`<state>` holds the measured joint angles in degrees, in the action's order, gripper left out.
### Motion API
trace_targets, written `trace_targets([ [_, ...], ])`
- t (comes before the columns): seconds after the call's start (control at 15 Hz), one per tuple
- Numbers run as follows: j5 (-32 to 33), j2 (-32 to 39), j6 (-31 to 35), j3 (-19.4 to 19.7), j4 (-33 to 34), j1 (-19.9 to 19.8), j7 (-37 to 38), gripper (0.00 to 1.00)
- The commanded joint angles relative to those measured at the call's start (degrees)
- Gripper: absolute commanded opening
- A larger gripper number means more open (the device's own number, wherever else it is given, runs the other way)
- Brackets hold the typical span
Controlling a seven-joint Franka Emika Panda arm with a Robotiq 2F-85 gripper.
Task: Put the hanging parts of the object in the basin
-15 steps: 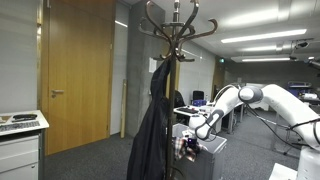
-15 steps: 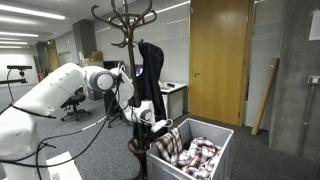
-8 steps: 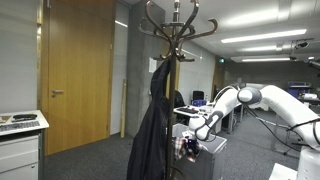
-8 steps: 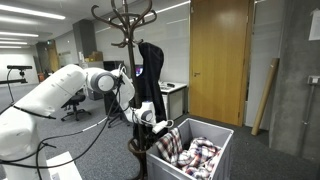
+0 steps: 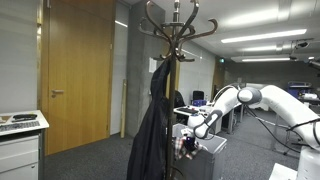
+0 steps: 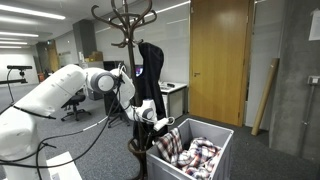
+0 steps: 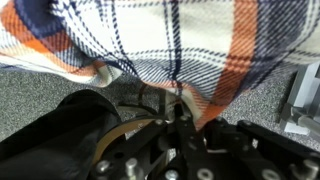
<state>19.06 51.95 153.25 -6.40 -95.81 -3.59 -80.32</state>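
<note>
The cloth hangs outside. My gripper lifts over the basin's near rim next, to the basin's inside across that rim from the cloth, and releases the cloth.
A plaid cloth point(image 6: 192, 152) lies in the grey basin point(image 6: 224, 134), and part of it hangs over the near rim point(image 5: 185, 148). In both exterior views my gripper point(image 6: 160, 124) point(image 5: 188, 133) is at that hanging part, beside the basin's edge. The wrist view shows the orange, white and navy plaid cloth point(image 7: 180, 40) filling the top. Its lower edge runs down between the jaws of the gripper point(image 7: 178, 108), which stand close together on the fabric.
A tall wooden coat rack point(image 5: 172, 30) stands right beside the basin with a dark coat point(image 5: 152, 130) point(image 6: 150, 80) hanging from it. A dark shape point(image 7: 60, 135) lies at the lower left of the wrist view on grey carpet point(image 7: 40, 85). A wooden door point(image 6: 220, 60) stands behind.
The jaws have closed on the hanging edge of the plaid cloth. The arm has stayed almost in the same place.
</note>
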Motion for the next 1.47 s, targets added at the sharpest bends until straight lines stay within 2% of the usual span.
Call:
trace_targets([
  [0.0, -1.0, -2.4, -1.8, 0.0, 0.8, 0.1, 0.0, 0.02],
  [0.27, -1.3, -5.6, -2.1, 1.2, 0.8, -0.1, 1.8, 0.02],
  [0.8, 0.3, -13.4, -2.0, 6.0, -0.9, 0.6, 10.5, 0.02],
  [1.13, 4.3, -16.4, 1.1, 11.9, -2.5, 2.0, 18.5, 0.02],
  [1.4, 9.2, -16.4, 5.1, 17.7, -2.6, 3.4, 28.9, 0.02],
])
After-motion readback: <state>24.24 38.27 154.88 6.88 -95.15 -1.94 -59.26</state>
